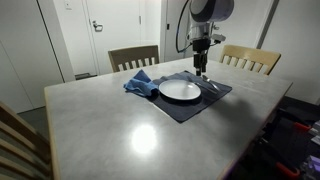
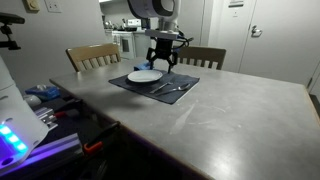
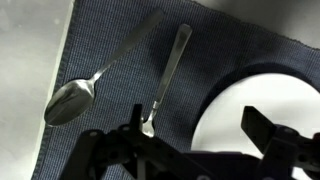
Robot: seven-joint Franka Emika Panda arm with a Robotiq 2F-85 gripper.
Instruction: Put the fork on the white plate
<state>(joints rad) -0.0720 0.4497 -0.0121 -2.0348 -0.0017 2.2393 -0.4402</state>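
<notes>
My gripper shifts away from the plate and lowers, turned, over the fork's near end (image 3: 151,119) next, as the fork lies slanted, nearer one finger of the gripper.
A silver fork (image 3: 168,75) lies on a dark blue placemat (image 3: 110,40), tines toward me, just beside the white plate (image 3: 250,100). A silver spoon (image 3: 75,98) lies on the fork's other side. In both exterior views the plate (image 1: 180,90) (image 2: 145,76) sits on the placemat (image 1: 190,108) (image 2: 150,88). My gripper (image 3: 198,128) is open and empty, hovering over the plate's edge and the fork's tines. One finger is near the tines, the other over the plate. It also shows in both exterior views (image 1: 201,68) (image 2: 160,62).
A crumpled blue cloth (image 1: 140,83) lies against the plate. Two wooden chairs (image 1: 133,57) (image 1: 250,58) stand behind the grey table (image 1: 120,130). Equipment and cables sit off the table's edge (image 2: 40,100).
</notes>
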